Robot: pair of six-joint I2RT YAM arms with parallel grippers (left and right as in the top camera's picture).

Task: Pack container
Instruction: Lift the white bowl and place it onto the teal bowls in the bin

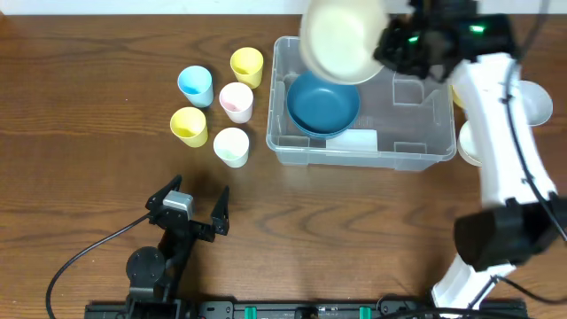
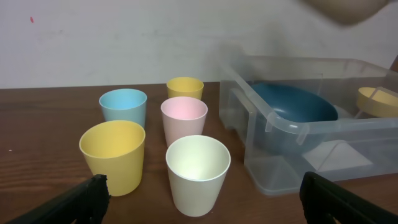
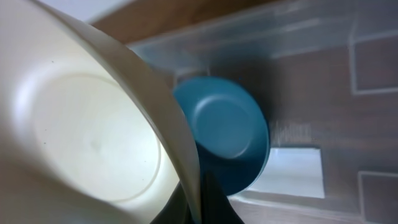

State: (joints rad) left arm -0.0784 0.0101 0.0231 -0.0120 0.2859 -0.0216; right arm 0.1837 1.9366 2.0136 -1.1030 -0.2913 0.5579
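I should next lower the cream bowl in my right gripper into the container (image 1: pixel 425 155), inside the blue bowl (image 1: pixel 323 105), which is empty.
The clear plastic container (image 1: pixel 425 155) stands right of centre with a blue bowl (image 1: pixel 323 105) inside at its left end. It also shows in the left wrist view (image 2: pixel 292 124) and the right wrist view (image 3: pixel 348 56). My right gripper (image 1: pixel 390 46) is shut on the rim of a cream bowl (image 1: pixel 344 40) and holds it high above the container's left half; the rim sits between the fingers (image 3: pixel 199 202). The blue bowl (image 3: pixel 224 134) lies below it. My left gripper (image 1: pixel 197 204) is open and empty near the front edge, facing the cups.
Several cups stand left of the container: blue (image 1: pixel 195 85), two yellow (image 1: pixel 247 65) (image 1: pixel 189 126), pink (image 1: pixel 236 101), cream (image 1: pixel 231 146). White bowls (image 1: pixel 536 102) and a yellowish thing lie right of the container, behind my right arm.
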